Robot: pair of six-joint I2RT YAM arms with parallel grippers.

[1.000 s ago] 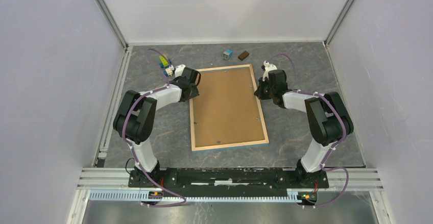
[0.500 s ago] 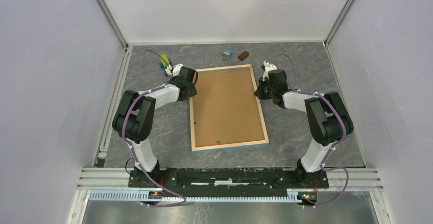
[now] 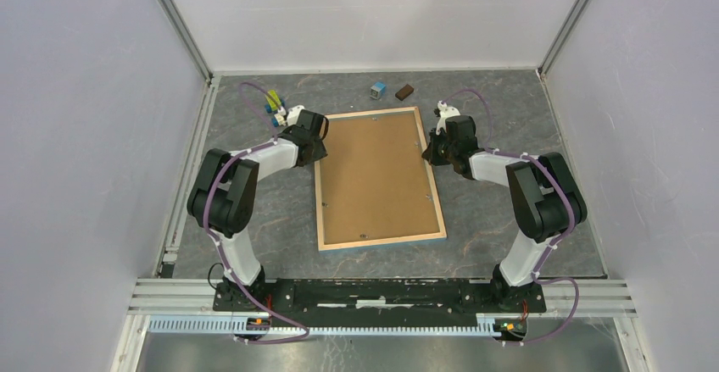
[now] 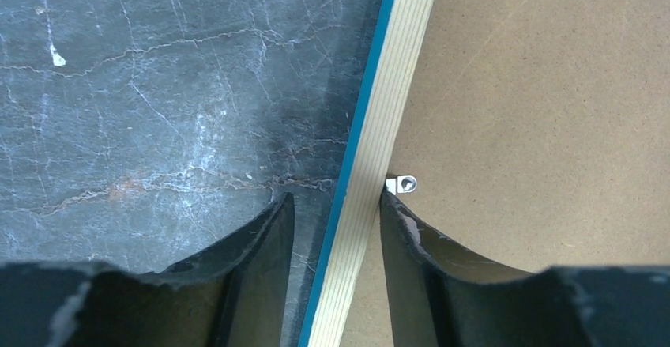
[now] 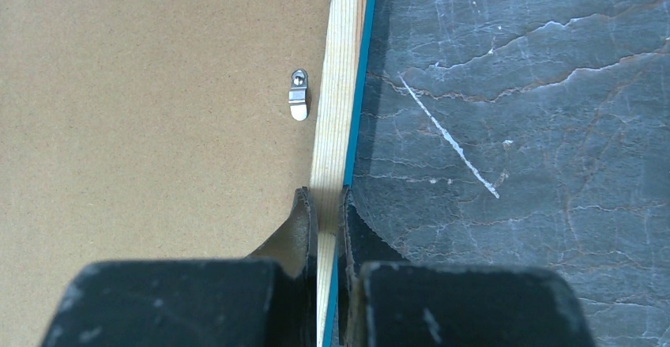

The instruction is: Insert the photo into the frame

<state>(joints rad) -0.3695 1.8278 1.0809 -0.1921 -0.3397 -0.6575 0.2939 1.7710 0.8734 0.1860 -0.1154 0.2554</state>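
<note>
My right gripper holds the frame's bar [image 4: 395, 102], and bare table lies back from the gripper and to its right in the top view. I should swing the bar over there next and release it.
The frame [image 3: 381, 241] lies face down on the grey table, its light wood back up and a blue edge showing. A brown backing board [image 3: 377, 177] fills it. The photo is hidden. My left gripper [image 3: 320, 146] straddles the frame's left rail [image 4: 395, 102]. It is open [image 4: 338, 201]: the inner finger [image 4: 403, 236] touches the rail and the outer finger [image 4: 269, 236] stands apart over the table. My right gripper [image 3: 433, 147] is shut [image 5: 325, 197] on the right rail [image 5: 341, 62], one finger on each side.
A small blue block [image 3: 378, 90] and a brown block [image 3: 404, 92] lie beyond the frame's far edge. Yellow, green and blue pieces [image 3: 273, 105] sit by the left wrist. Metal clips [image 4: 406, 183] [image 5: 298, 94] rest on the backing board. White walls enclose the table.
The left wrist has shifted slightly left over the frame's left rail and its jaws have narrowed. The right arm and the frame have not moved.
</note>
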